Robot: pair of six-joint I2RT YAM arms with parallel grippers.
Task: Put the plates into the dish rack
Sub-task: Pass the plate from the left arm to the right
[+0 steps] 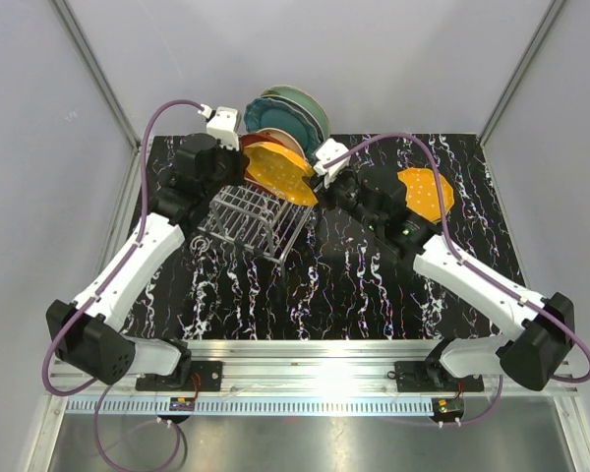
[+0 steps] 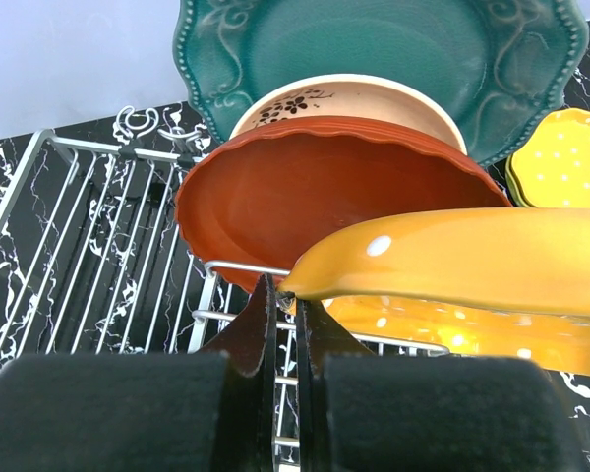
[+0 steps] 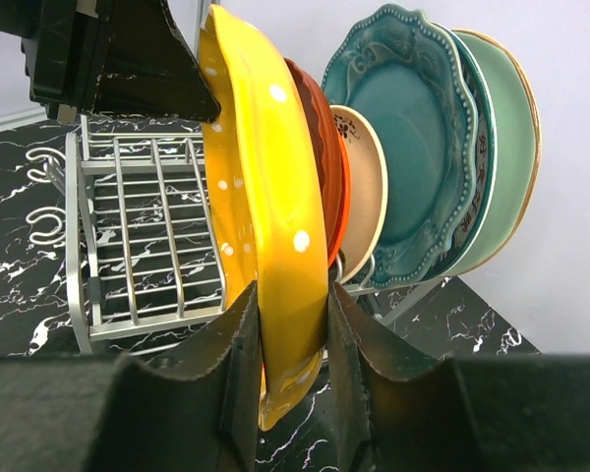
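I will carry the rim of the dotted plate with my right gripper to the left in the top view, toward the red-orange plate, then release it, as the dotted plate still slants away.
The silver wire dish rack (image 1: 246,221) (image 3: 147,226) stands at the table's back left. In its far slots several plates stand on edge: mint green (image 3: 516,128), dark teal (image 2: 374,39), cream-centred (image 2: 344,98) and red-orange (image 2: 315,187). A dotted orange-yellow plate (image 1: 275,169) (image 3: 265,177) is held on edge just in front of the red-orange one, over the rack. My left gripper (image 2: 285,290) pinches its rim at one side. My right gripper (image 3: 290,295) clamps the opposite rim, a finger pressed on each face.
Another dotted yellow plate (image 1: 425,192) (image 2: 565,157) lies flat on the black marbled table at the back right, behind my right arm. The nearer part of the rack holds bare wire bars (image 2: 98,246). Grey walls close in the sides and back.
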